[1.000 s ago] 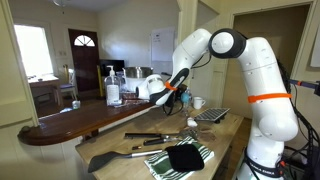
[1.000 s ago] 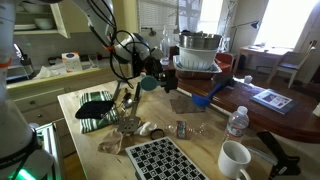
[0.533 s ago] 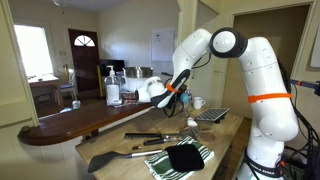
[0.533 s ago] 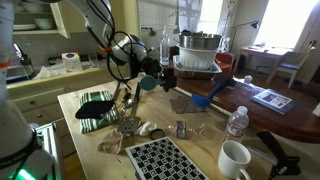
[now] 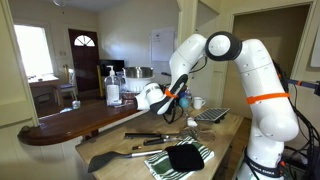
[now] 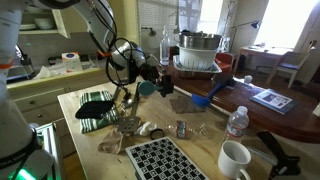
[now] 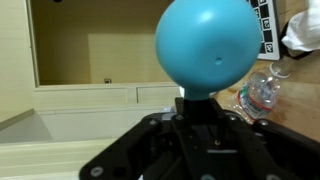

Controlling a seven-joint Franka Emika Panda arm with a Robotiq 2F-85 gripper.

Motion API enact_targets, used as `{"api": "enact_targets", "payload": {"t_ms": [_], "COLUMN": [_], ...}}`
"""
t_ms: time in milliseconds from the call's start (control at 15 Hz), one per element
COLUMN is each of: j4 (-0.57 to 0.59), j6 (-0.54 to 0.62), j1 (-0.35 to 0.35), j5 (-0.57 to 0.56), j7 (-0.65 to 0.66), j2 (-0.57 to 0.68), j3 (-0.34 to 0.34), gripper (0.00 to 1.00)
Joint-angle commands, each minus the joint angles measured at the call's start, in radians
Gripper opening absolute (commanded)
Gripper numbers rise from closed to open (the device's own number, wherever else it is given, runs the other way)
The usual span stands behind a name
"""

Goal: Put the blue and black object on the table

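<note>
The open patch of the light tan tabletop lies well below my gripper, so next my gripper should lower to it and release the black stem there.
My gripper (image 5: 166, 96) hangs in the air over the light tan wooden table (image 5: 228, 134), shut on the blue and black object (image 6: 147, 88). In the wrist view the object's round bright blue head (image 7: 210, 45) fills the top centre. Its black stem runs down into my gripper (image 7: 204, 112), whose jaws close round it. In both exterior views the object is held well above the table (image 6: 205, 138), near the edge of the reddish-brown counter (image 5: 75, 121).
On the table lie a long black spatula (image 5: 118, 156), a green-and-white striped cloth (image 5: 181, 159), a checkered mat (image 6: 165, 160), a white mug (image 6: 235, 160) and a water bottle (image 6: 236, 122), and on the counter a blue scoop (image 6: 204, 98). A metal pot (image 6: 198, 52) and a pump bottle stand on the counter.
My gripper has moved a little down and toward the counter with the blue and black object still in it.
</note>
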Motion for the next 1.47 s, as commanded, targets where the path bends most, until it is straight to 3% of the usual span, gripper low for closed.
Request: {"api": "enact_targets", "payload": {"t_ms": [0, 333, 800, 1400], "j4": [0.016, 0.008, -0.021, -0.044], "j6": [0.011, 0.043, 0.2, 0.245], "j1": [0.022, 0.027, 0.023, 0.023], "j5": [-0.062, -0.079, -0.108, -0.177], "j7": [0.012, 0.105, 0.276, 0.353], "j2": [0.082, 0.134, 0.16, 0.175], "j3": [0.003, 0.012, 0.009, 0.01], "gripper": [0.06, 0.06, 0.06, 0.06]}}
